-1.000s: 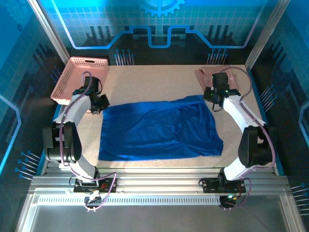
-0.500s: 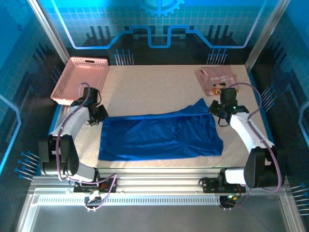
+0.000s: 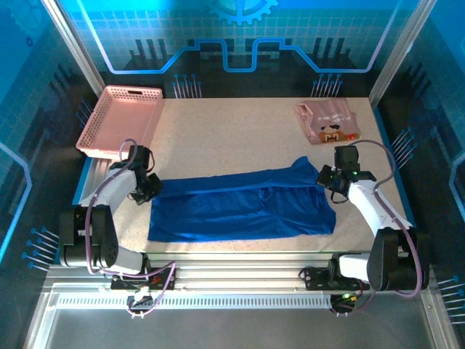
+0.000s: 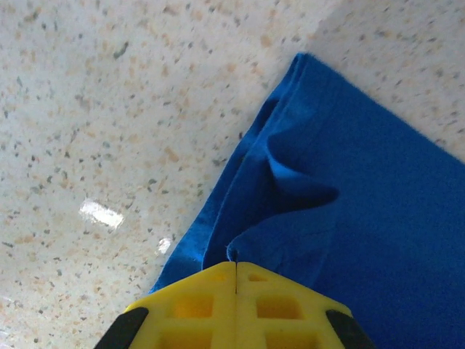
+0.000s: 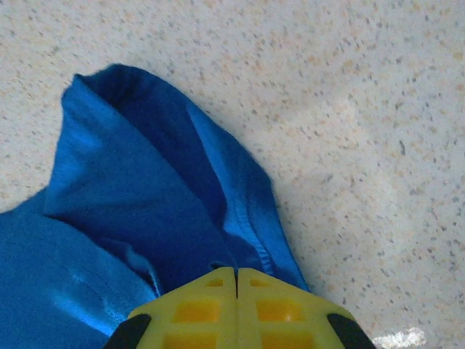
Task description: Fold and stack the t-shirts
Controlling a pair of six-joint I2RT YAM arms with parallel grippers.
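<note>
The raised corner in my right gripper needs to go back and down next, over the blue shirt's uncovered near part, and then my right gripper should release it.
The royal-blue t-shirt (image 3: 240, 209) lies as a wide band across the middle of the table, its far edge doubled over toward me. My left gripper (image 3: 149, 187) is shut on its left corner. The left wrist view has the yellow jaws (image 4: 236, 265) pressed together with blue cloth (image 4: 349, 203) pinched at their tip. My right gripper (image 3: 326, 177) is shut on the raised right corner, and in the right wrist view a peak of blue cloth (image 5: 131, 196) rises from the closed jaws (image 5: 236, 270). The pale pink t-shirt (image 3: 328, 122) lies folded at the back right, its brown-orange print facing up.
A pink lattice basket (image 3: 120, 120) stands at the back left corner. Bare speckled tabletop (image 3: 232, 134) stretches between the basket and the pink shirt. Aluminium rails (image 3: 232, 276) run along the near edge by the arm bases.
Both grippers have moved toward the near edge, drawing the blue shirt's far edge over itself, so the shirt is now a narrower band. The right arm no longer covers the pink shirt.
</note>
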